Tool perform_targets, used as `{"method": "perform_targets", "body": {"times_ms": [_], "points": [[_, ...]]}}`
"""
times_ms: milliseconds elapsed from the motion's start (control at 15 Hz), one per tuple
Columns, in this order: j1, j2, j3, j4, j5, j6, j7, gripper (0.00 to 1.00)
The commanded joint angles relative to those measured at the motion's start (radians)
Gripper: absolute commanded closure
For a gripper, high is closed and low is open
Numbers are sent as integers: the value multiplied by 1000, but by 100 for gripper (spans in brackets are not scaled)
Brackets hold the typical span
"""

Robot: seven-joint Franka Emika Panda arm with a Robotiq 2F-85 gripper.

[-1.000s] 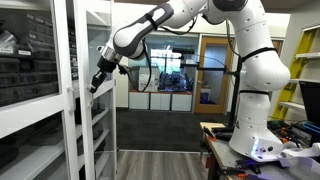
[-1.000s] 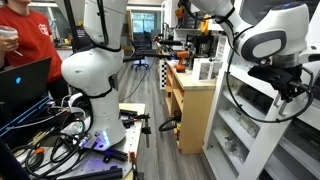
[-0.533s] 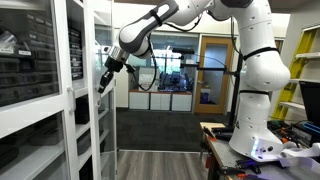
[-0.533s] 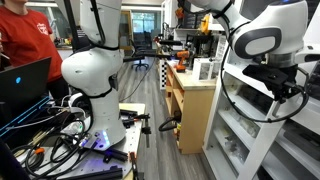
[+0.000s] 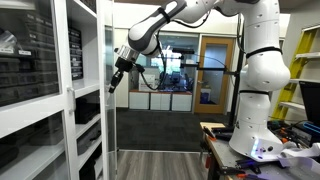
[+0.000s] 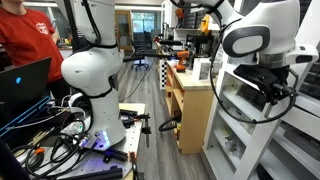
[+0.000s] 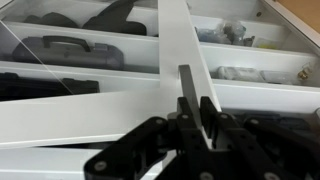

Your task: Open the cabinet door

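Observation:
I will next pull my gripper back a little and then open its fingers to release the grey handle on the white door frame, with the cabinet door [image 5: 108, 50] swung out from the shelves.
The cabinet door [image 5: 108, 50] is a tall white-framed glass panel, swung out from the cabinet and seen nearly edge-on in an exterior view. My gripper [image 5: 116, 84] sits at mid-height on its free edge, shut on the grey handle of the white door frame [image 5: 111, 92]. In the wrist view the black fingers [image 7: 206, 112] pinch the grey door handle, with the door's white frame [image 7: 174, 30] running away above. My gripper [image 6: 272, 92] also shows dark against the white frame [image 6: 226, 120] in an exterior view.
Cabinet shelves with dark drawer bins [image 5: 35, 45] stand behind the door. A brown wooden room door [image 5: 212, 70] is at the back. A person in red [image 6: 25, 40], a wooden counter [image 6: 190, 95] and a cable-strewn table [image 5: 250, 150] are nearby.
My gripper has moved away from the cabinet with the grey door handle in it, and the door has swung further open, from angled to nearly edge-on.

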Motion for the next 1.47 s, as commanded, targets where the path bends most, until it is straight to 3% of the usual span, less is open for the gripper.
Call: {"method": "perform_targets", "body": {"times_ms": [0, 333, 400, 667, 1067, 1400], "points": [[-25, -114, -88, -116, -13, 47, -32, 96], [-4, -222, -163, -224, -57, 16, -24, 96], [3, -236, -177, -235, -85, -6, 2, 61], [8, -346, -219, -325, -265, -49, 74, 42], [-1, -422, -264, -368, -450, -89, 168, 2], [32, -484, -224, -354, -463, -274, 282, 0]]}}
